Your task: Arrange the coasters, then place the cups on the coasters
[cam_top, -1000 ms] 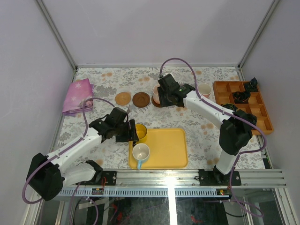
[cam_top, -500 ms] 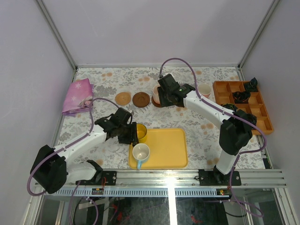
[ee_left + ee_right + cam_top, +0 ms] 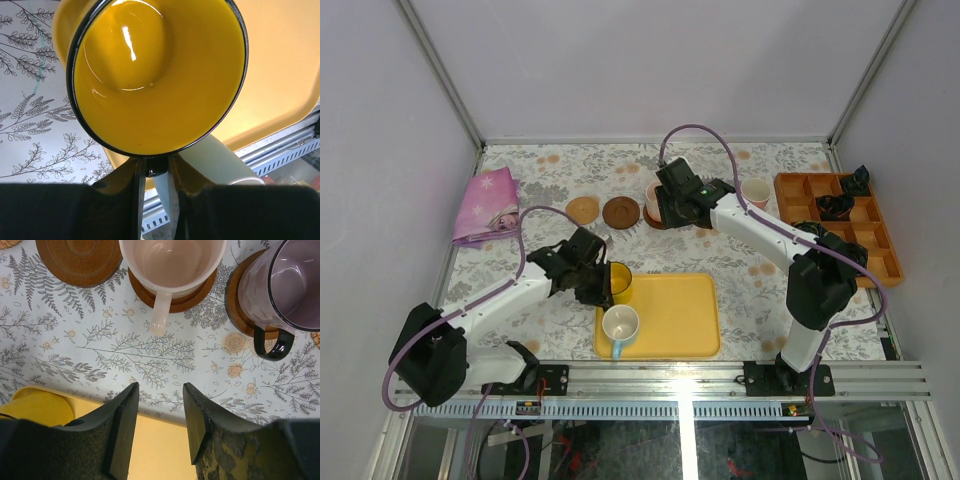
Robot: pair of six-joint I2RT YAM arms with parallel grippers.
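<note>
My left gripper will carry the amber-yellow cup (image 3: 621,282) up, outward and down and release it on the dark coaster (image 3: 621,212), because that coaster is bare and lies outward of the gripper.
In the left wrist view the amber-yellow cup (image 3: 155,75) fills the frame, and my left gripper (image 3: 156,172) is shut on its dark handle. From above, that cup (image 3: 621,282) stands at the far left corner of the yellow tray (image 3: 680,320), with the left gripper (image 3: 604,284) beside it. A white cup with a blue handle (image 3: 620,325) stands on the tray's near left. My right gripper (image 3: 160,390) hangs open and empty over the tray's far edge. Beyond it a pale pink cup (image 3: 172,260) and a greyish purple cup (image 3: 290,285) each stand on a coaster (image 3: 200,292). A dark coaster (image 3: 77,257) lies bare, as does a light tan coaster (image 3: 583,210).
A salmon pink cup (image 3: 755,192) stands right of the right arm. An orange compartment tray (image 3: 840,235) with small black parts sits at the right edge of the table. A pink cloth (image 3: 485,205) lies at the far left.
My left gripper has moved right to the amber cup and closed on its handle. The right arm has not moved.
</note>
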